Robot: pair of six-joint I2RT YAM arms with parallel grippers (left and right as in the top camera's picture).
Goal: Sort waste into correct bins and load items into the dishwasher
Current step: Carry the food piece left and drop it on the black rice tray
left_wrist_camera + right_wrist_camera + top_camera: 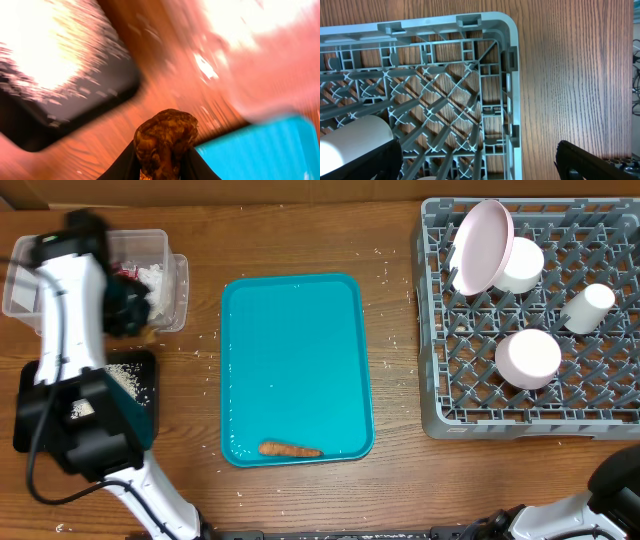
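Note:
The black tray [148, 420] lies back and to the left in the overhead view, so my left gripper needs to swing that way next and release above the rice [82, 409].
My left gripper [125, 310] hovers over the wood between the clear tub [178, 290] and the black tray [148, 420]. In the left wrist view it [165, 152] is shut on the brown lumpy food bit [165, 137]. The tub holds a white napkin [155, 278] and a red-and-white wrapper [128, 272]. Rice grains [122, 376] lie in the black tray [100, 100]. An orange carrot stick [290, 448] rests on the teal tray [295, 350]. The grey rack [600, 400] carries a large plate [480, 245], a smaller dish [522, 265], a cup [588, 307] and a bowl [528, 358]. My right gripper [480, 167] is open above the rack's corner [505, 35].
Loose rice grains are scattered on the wooden table [395, 340] around the teal tray and near the rack. The right arm's base [610, 485] sits at the bottom right edge. The left arm's body [80, 420] covers much of the black tray.

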